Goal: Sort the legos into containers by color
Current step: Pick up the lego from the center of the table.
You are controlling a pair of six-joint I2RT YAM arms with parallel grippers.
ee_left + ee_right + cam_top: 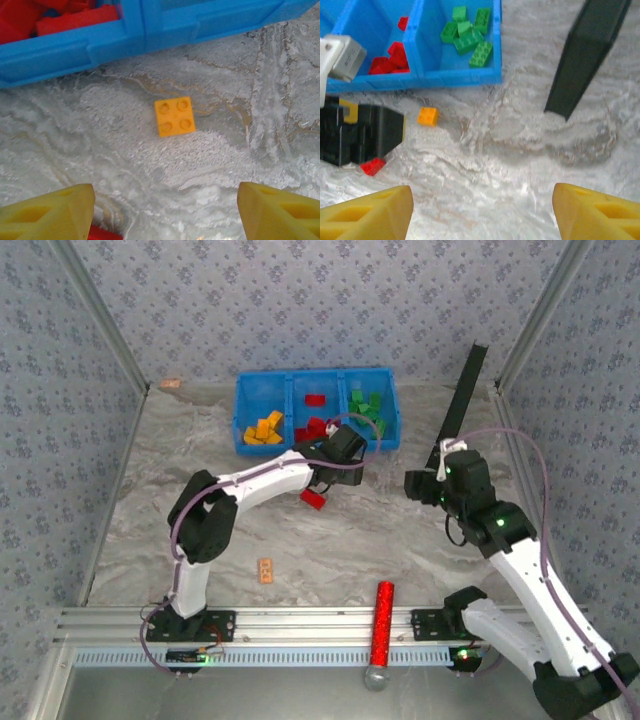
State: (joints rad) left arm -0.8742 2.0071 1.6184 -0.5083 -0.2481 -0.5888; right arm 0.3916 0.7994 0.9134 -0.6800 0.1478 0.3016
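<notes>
I should reach my left gripper outward and down around the yellow-orange lego [174, 116] next, then close; bare table surrounds it.
The blue containers [390, 410] stand at the back, with yellow legos [265, 428] in the left bin, red ones [316, 425] in the middle and green ones [366, 405] in the right. My left gripper [343, 470] hovers just in front of the middle bin. In the left wrist view it is open [165, 200] over bare table, with a yellow-orange lego [174, 116] lying ahead and a red lego [102, 234] by the left finger. That red lego [313, 499] lies below the arm. My right gripper [422, 485] is open [482, 205], empty, to the right of the yellow-orange lego [428, 116].
A black bar [462, 405] leans at the back right, close to my right arm. A flat tan block [265, 569] lies near the front. A red glittery cylinder [382, 625] rests across the front rail. Patterned walls close in the table on three sides.
</notes>
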